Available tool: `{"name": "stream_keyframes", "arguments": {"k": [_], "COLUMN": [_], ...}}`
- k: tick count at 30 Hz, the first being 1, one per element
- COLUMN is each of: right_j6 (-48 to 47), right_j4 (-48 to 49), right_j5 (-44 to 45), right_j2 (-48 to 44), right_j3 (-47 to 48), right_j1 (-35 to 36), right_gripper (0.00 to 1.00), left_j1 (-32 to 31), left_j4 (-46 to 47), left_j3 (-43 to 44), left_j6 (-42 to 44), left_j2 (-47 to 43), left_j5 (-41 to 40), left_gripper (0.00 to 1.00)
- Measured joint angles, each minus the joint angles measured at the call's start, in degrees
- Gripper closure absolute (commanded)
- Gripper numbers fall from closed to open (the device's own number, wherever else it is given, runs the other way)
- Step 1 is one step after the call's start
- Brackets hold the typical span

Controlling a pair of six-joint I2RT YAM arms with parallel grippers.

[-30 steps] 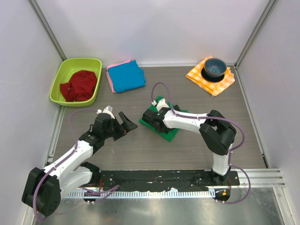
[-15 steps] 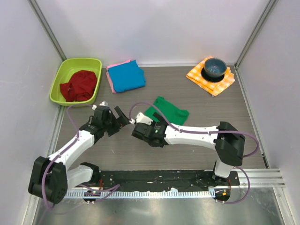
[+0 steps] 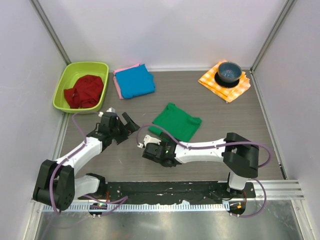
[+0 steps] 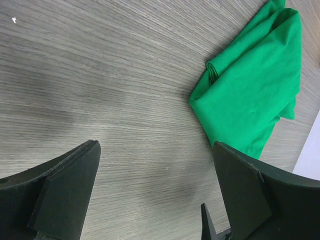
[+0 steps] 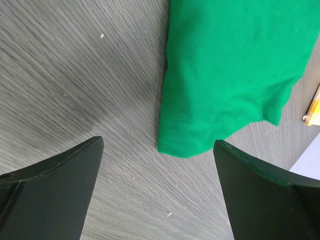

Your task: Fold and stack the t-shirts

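My open right gripper moves down and outward next, astride the edge, since the green t-shirt's near edge (image 5: 168,97) lies flat on the table below its fingers.
The green t-shirt (image 3: 176,121) lies folded on the table's middle; it also shows in the left wrist view (image 4: 250,90) and the right wrist view (image 5: 230,65). A folded blue t-shirt (image 3: 133,81) lies on a pink one (image 3: 117,87) at the back left. My left gripper (image 3: 127,125) is open and empty just left of the green shirt, over bare table (image 4: 156,150). My right gripper (image 3: 150,150) is open and empty, low over the table just in front of the shirt's near edge (image 5: 158,145).
A lime green bin (image 3: 82,65) at the back left holds a crumpled red cloth (image 3: 84,91). An orange-and-white checked cloth (image 3: 239,89) with a dark bowl (image 3: 229,71) on it lies at the back right. Walls close in the table's sides.
My right gripper has let go of the green shirt and drawn back toward the near left; the shirt now lies uncovered and folded. My left gripper has shifted slightly back and left.
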Motion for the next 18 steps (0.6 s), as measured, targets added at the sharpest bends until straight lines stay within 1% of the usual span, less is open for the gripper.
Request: {"name": "stream_keyframes", "arguments": {"k": [5, 11, 18], "right_j6": [-2.62, -6.86, -11.34], "right_j4": [4.57, 10.08, 14.73], "right_j5": [2.95, 11.32, 17.81], "right_j2": [4.26, 8.11, 12.24], "right_j3": [0.00, 0.33, 1.84], "right_j1": [0.98, 1.18, 0.87], "right_gripper": [0.02, 0.02, 0.02], "left_j1": [0.04, 0.35, 0.96], "left_j4": [1.51, 2.14, 2.21], "left_j3": [-0.17, -0.81, -1.99], "left_j6": [0.04, 0.07, 0.28], "left_j2": [1.42, 1.79, 1.77], "left_j5": [0.44, 1.16, 1.88], "left_gripper": [0.00, 0.00, 0.00]}}
